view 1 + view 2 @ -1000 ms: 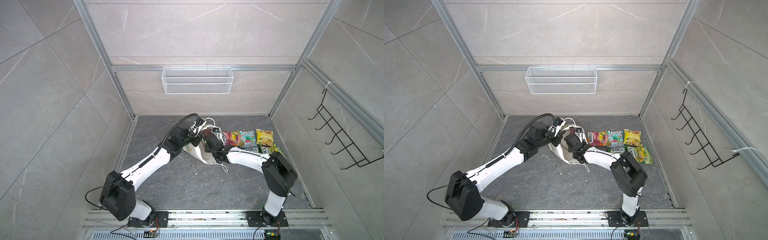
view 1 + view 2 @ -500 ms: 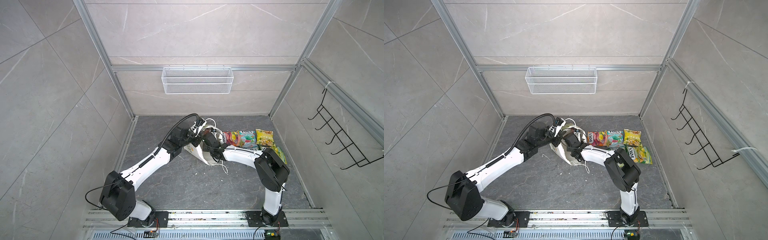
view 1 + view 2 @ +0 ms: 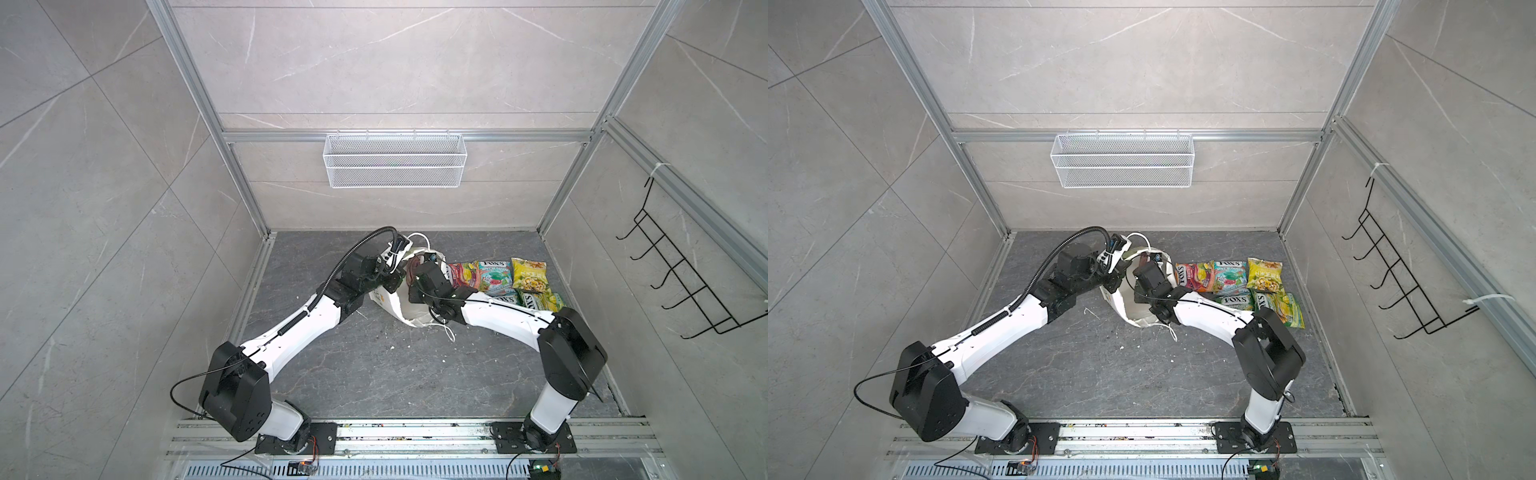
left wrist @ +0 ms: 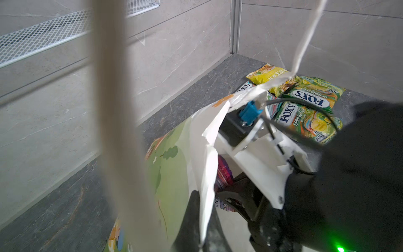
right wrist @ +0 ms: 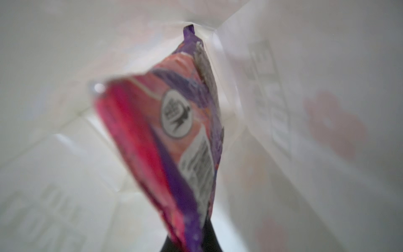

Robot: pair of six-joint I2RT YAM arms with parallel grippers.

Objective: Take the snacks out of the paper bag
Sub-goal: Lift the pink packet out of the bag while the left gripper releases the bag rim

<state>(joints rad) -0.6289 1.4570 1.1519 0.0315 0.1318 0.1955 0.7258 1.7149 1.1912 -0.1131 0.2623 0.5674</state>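
Observation:
I will next pull my left gripper's fingers, with the bag's torn white rim between them, away from my right gripper, already holding the packet point(image 4: 223, 172), and release the bag's rim.
The paper bag point(image 3: 388, 305) point(image 3: 1121, 305) stands tilted mid-floor with its mouth facing up. My left gripper point(image 4: 201, 220) point(image 3: 392, 283) is shut on the bag's white rim point(image 4: 207, 165) and holds the mouth open. My right gripper point(image 5: 190, 242) reaches inside the bag and is shut on the lower edge of a purple-pink snack packet point(image 5: 185, 131) point(image 4: 223, 172). In both top views its fingertips are hidden by the bag. Several other snacks lie on the floor to the right: orange-red point(image 3: 463, 274), teal point(image 3: 494, 276), yellow point(image 3: 528, 274) and yellow-green point(image 3: 540, 301).
A white wire mesh basket point(image 3: 395, 160) hangs on the back wall. A black hook rack point(image 3: 681, 286) is on the right wall. The bag's cord handle point(image 4: 117, 131) hangs blurred across the left wrist view. Aluminium frame posts stand in the back corners.
My right gripper has gone from part open to shut on the purple packet inside the bag, and its arm shifted a little. My left gripper keeps its hold on the rim.

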